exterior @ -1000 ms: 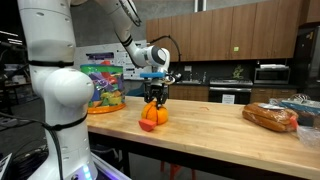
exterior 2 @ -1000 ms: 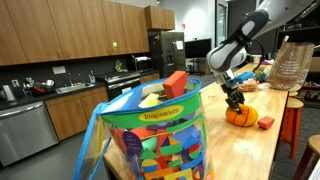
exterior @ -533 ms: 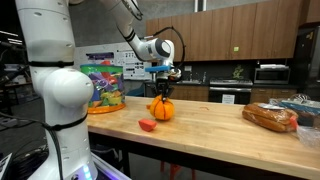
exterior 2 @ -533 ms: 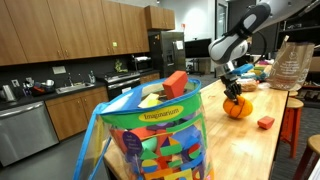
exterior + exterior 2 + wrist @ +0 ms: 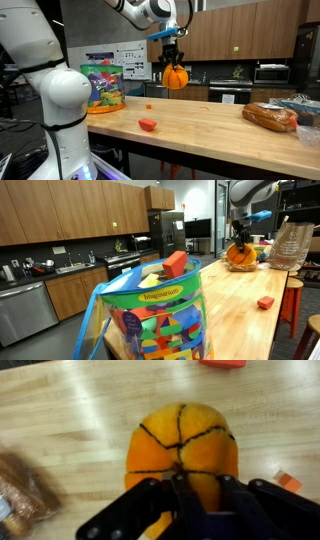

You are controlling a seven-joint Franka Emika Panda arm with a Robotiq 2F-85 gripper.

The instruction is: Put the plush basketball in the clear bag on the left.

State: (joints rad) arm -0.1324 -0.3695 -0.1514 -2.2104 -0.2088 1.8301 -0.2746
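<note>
I will next raise my gripper, swing it over the clear bag's open top, lower it and release, since that top stands away from my gripper at the far end of the table, near the ball's height.
My gripper (image 5: pixel 175 62) is shut on the plush basketball (image 5: pixel 176 77), orange with dark seams, and holds it high above the wooden table. It shows in both exterior views (image 5: pixel 239 252). In the wrist view the basketball (image 5: pixel 182 445) fills the space between the black fingers (image 5: pixel 198 488). The clear bag (image 5: pixel 102 86) of bright green, blue, purple and red blocks stands upright at the table's far end. It also stands large in the foreground in an exterior view (image 5: pixel 155 315), well apart from the basketball.
A small flat red item (image 5: pixel 148 124) lies on the wooden table (image 5: pixel 210 125); it also shows in an exterior view (image 5: pixel 265 302) and the wrist view (image 5: pixel 222 363). A clear bag of brown bread (image 5: pixel 270 117) lies at one end of the table.
My gripper has risen well above the table with the basketball in it. The red item stays on the table where the basketball was.
</note>
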